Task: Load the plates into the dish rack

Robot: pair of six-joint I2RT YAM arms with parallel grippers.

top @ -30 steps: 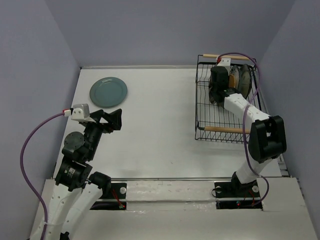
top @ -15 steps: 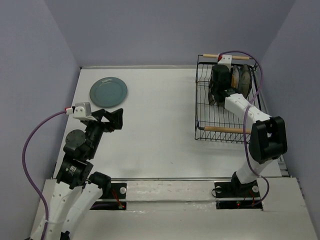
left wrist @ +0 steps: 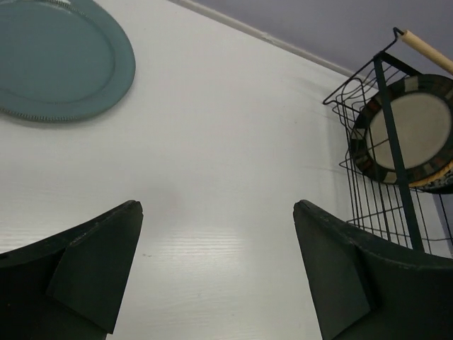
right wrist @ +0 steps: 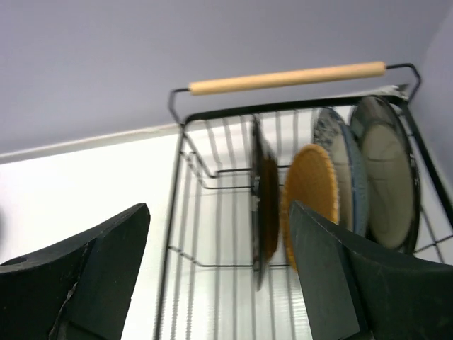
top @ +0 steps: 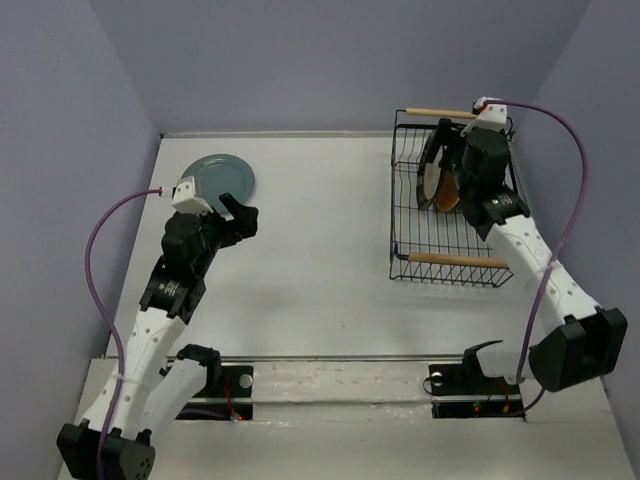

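I will turn my left gripper sideways and move it down and to the left in the top view, onto the near rim of the teal plate, because the plate lies flat.
The dish rack [top: 412, 262] stands at the back right, and several plates stand on edge in it. In the right wrist view these are a dark striped plate [right wrist: 265, 205], an orange-tan plate [right wrist: 311, 188], a blue floral plate [right wrist: 345, 163] and a second dark striped plate [right wrist: 386, 170]. My right gripper [top: 445, 160] hovers open above them, holding nothing. The teal plate [top: 215, 178] lies flat at the back left. My left gripper [top: 238, 218] is open just in front of it. In the left wrist view the teal plate [left wrist: 56, 60] lies ahead to the left, apart from the fingers.
Grey walls close in the table at the back and on both sides. The rack has two wooden handles, a far handle [right wrist: 287, 78] and a near handle [top: 455, 260]. The left wrist view shows the rack [left wrist: 382, 142] far to the right across bare white table.
My right gripper has opened, let go of the dark striped plate in the rack and lifted away. The left arm has stretched forward toward the teal plate.
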